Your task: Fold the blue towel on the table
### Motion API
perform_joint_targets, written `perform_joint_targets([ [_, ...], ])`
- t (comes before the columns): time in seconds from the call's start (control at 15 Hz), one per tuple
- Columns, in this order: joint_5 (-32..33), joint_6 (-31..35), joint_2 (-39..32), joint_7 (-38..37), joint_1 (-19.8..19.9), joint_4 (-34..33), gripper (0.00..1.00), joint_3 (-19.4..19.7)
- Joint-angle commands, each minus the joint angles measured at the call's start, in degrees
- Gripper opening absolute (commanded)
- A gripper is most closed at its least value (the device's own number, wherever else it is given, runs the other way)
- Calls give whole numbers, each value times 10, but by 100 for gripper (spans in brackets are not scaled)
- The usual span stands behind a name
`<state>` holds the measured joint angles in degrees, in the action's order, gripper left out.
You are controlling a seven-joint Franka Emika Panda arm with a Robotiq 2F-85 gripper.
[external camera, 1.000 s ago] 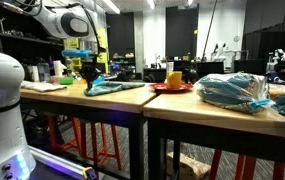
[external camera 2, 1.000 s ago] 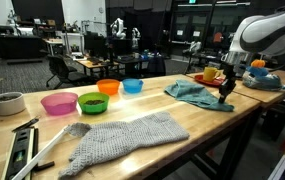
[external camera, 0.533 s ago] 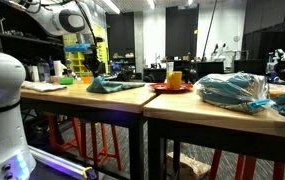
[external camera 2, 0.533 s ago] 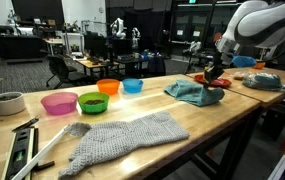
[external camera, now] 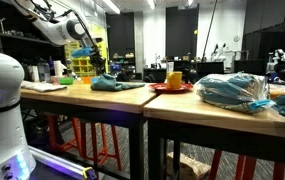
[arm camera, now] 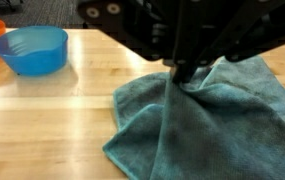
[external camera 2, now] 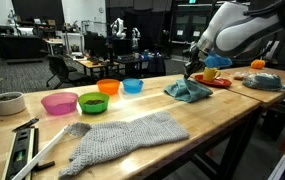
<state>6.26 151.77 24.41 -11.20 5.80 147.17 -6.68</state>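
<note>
My gripper will next move outward, carry the towel's raised fold over the towel's edge by the blue bowl (external camera 2: 172,86), which lies outward of my gripper, and let go of it.
The blue-green towel (external camera 2: 190,93) lies crumpled on the wooden table (external camera 2: 212,120), and shows in both exterior views (external camera: 119,84). In the wrist view the towel (arm camera: 197,125) fills the lower right. My gripper (arm camera: 183,72) comes in from the top and is shut on a raised fold of the towel. In an exterior view the gripper (external camera 2: 193,70) stands just above the towel's far edge, on the side toward the bowls. It also shows above the towel's end in the exterior view from table height (external camera: 96,68).
A blue bowl (arm camera: 32,50) sits close to the towel. Pink (external camera 2: 58,102), green (external camera 2: 93,101) and orange (external camera 2: 109,87) bowls stand in a row beside it. A grey knitted cloth (external camera 2: 122,135) lies nearer the front. A red plate with a yellow cup (external camera 2: 210,75) stands behind.
My gripper has moved across the towel from its outer edge toward the bowls, pulling the held fold with it. The towel now lies more bunched.
</note>
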Motion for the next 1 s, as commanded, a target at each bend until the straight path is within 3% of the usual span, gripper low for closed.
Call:
perform_joint_targets([
  [0.0,77,23,-71,-86,49,-60,0,-45],
  [0.2,152,11,-116,-164,72,-104,0,-64],
  [0.47,219,2,-167,-268,65,-152,0,-56],
  [0.93,268,-31,-222,-405,63,-210,0,-69],
])
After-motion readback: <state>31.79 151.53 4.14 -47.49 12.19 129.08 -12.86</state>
